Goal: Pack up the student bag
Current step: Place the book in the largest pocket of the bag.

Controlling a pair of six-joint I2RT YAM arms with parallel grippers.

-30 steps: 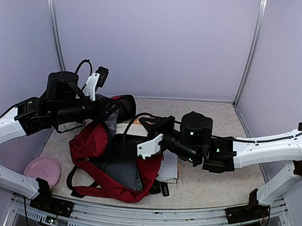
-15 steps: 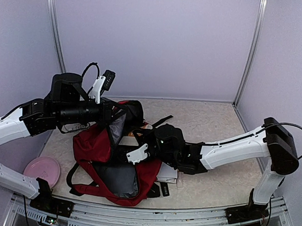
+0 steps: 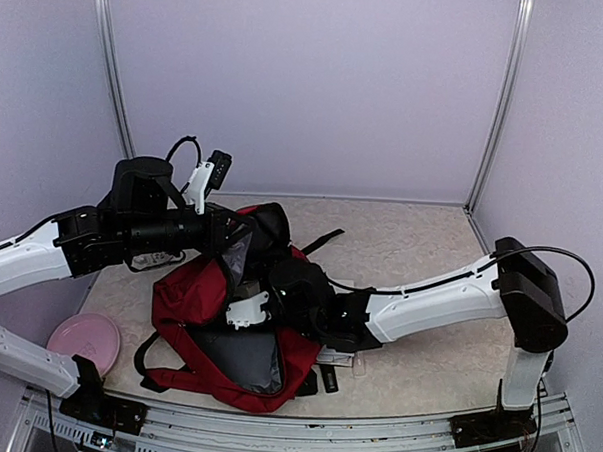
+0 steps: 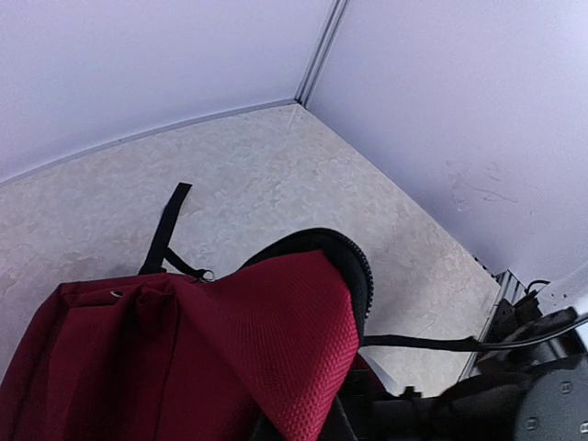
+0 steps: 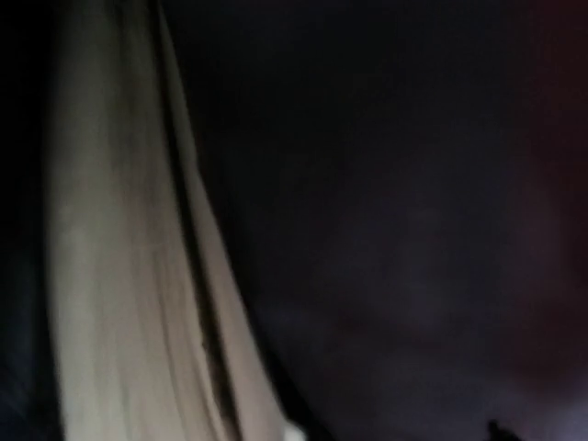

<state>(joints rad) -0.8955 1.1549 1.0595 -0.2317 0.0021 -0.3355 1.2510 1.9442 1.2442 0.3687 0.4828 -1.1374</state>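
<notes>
I will lift my right gripper up out of the bag point(image 3: 193, 301), then move it to the right in the top view and down to the white book, because it is still unpacked.
The student bag point(image 3: 193, 301), dark red with a grey-black lining, lies open at the left middle of the table. My left gripper point(image 3: 228, 241) is shut on its upper flap and holds that flap up; the left wrist view shows the red fabric point(image 4: 230, 358) and black zipper edge bunched right at the jaws. My right gripper point(image 3: 261, 300) reaches into the bag's mouth, with its fingers hidden inside. Only the dark interior and a pale, page-like edge point(image 5: 110, 276) at the left show in the right wrist view.
A pink plate point(image 3: 84, 337) sits at the near left of the table. Papers or a book point(image 3: 338, 360) and a small black object point(image 3: 328, 379) lie under the right arm. A black strap point(image 3: 321, 239) trails behind the bag. Walls close in on three sides.
The right arm has stretched left and pushed its gripper into the bag's opening. The left gripper has carried the flap a little lower and to the right.
</notes>
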